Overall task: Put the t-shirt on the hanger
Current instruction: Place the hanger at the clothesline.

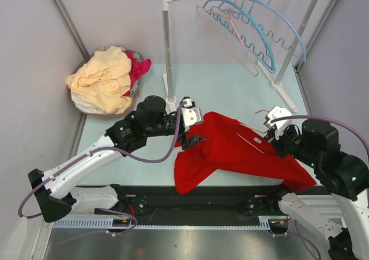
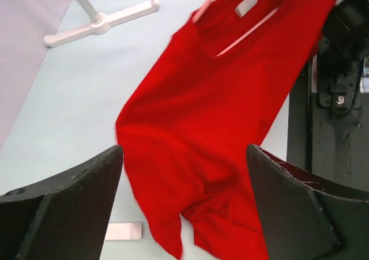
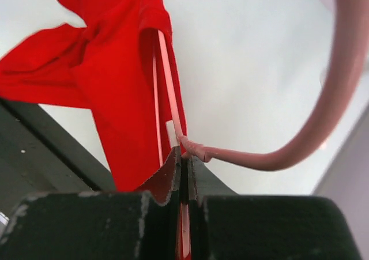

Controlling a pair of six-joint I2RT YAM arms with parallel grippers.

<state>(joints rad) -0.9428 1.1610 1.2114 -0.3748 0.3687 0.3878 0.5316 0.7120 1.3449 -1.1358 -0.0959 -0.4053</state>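
Note:
Next I need to lower my left gripper sideways onto the t-shirt's fold point(image 1: 211, 155) point(image 2: 199, 201) beside the sleeve, since it hangs below the gripper and to its right in the top view.
The red t-shirt point(image 1: 230, 147) hangs draped between the two arms, its lower edge trailing to the table's near edge. A salmon-pink hanger runs inside its collar; the hook point(image 1: 262, 112) sticks out by the right arm. My right gripper point(image 1: 270, 134) is shut on the hanger's neck point(image 3: 199, 150), with the hook point(image 3: 300, 156) curving off right and the bar entering the t-shirt point(image 3: 115, 81). My left gripper point(image 1: 193, 137) is open at the shirt's left edge. In the left wrist view the t-shirt point(image 2: 213, 116) hangs ahead of the open gripper point(image 2: 184, 208), not gripped.
A clothes rack point(image 1: 167, 52) stands at the back with a second salmon hanger point(image 1: 228, 38) and blue hangers point(image 1: 271, 38) on its rail. A basket point(image 1: 86, 104) at back left holds a pale yellow garment point(image 1: 104, 75) and a magenta one point(image 1: 138, 68). A small white tag point(image 2: 123, 231) is inside the red t-shirt's collar.

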